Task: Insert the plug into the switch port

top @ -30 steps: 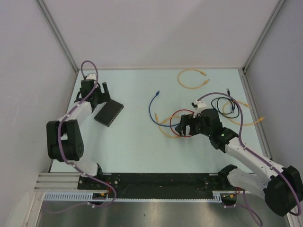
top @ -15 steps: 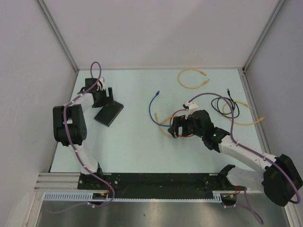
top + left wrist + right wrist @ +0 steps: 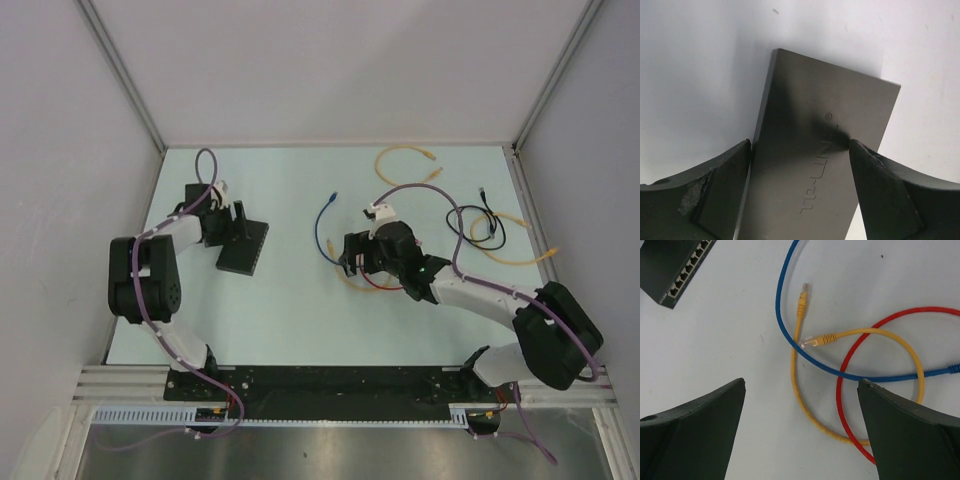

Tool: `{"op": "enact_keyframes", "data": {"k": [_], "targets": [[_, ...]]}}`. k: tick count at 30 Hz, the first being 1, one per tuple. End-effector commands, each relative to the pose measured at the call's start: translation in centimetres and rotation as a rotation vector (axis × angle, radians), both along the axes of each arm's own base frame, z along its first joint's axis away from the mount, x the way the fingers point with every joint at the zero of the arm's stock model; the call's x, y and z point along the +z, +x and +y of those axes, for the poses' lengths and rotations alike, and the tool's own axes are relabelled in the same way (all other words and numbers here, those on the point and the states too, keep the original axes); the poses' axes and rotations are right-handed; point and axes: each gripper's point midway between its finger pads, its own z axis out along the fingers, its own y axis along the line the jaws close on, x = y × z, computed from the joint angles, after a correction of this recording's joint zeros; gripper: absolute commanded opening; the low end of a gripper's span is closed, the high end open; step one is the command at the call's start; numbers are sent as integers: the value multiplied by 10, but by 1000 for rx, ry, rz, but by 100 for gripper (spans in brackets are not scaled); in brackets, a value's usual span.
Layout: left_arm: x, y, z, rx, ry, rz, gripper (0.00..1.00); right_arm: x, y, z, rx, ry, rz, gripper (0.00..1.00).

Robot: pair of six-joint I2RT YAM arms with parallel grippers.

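I will next move my right gripper outward, toward the switch and down onto the far part of the blue cable, because that part of the blue cable lies clear of the red cable.
The switch [image 3: 245, 247] is a flat black box on the left of the table. In the left wrist view the switch [image 3: 825, 150] lies at my open fingers, the left one at its left long edge and the right one over its top face. My left gripper [image 3: 232, 226] is open at it. My right gripper [image 3: 350, 262] is open and empty, hovering over tangled cables. In the right wrist view two yellow plugs [image 3: 802, 295] [image 3: 812, 341] lie ahead of the open right gripper [image 3: 801, 385], beside a blue cable [image 3: 782, 315] and a red cable [image 3: 850, 370]. The switch's socket row [image 3: 687, 272] shows at the top left.
Another yellow cable [image 3: 405, 165] lies at the back. A black cable [image 3: 480, 225] and a yellow cable [image 3: 520, 255] lie at the right. The blue cable [image 3: 322, 225] curves near the table's middle. White walls close in the table on three sides.
My left gripper has moved onto the switch, pushed it while open and turned it from slanted to nearly upright in view. My right arm has moved left over the yellow, red and blue cables.
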Motion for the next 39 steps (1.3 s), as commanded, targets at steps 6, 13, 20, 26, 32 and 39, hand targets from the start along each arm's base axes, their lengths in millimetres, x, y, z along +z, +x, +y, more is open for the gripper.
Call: {"op": "enact_keyframes", "data": {"k": [6, 13, 20, 26, 32, 39], "targets": [[-13, -53, -87, -230, -14, 87, 83, 33, 63, 33, -166, 45, -148, 100], [-19, -74, -128, -399, 39, 89, 84, 21, 99, 50, -287, 77, -127, 92], [-12, -96, -151, -466, 5, 80, 84, 0, 127, 75, -322, 99, -111, 84], [17, -103, -135, -399, 43, 3, 88, -22, 148, 95, -299, 99, -97, 75], [66, -111, -118, -274, 34, -173, 95, -45, 162, 105, -286, 64, -94, 62], [106, -131, -112, -237, -28, -292, 96, -54, 166, 108, -236, 14, -87, 31]]}}
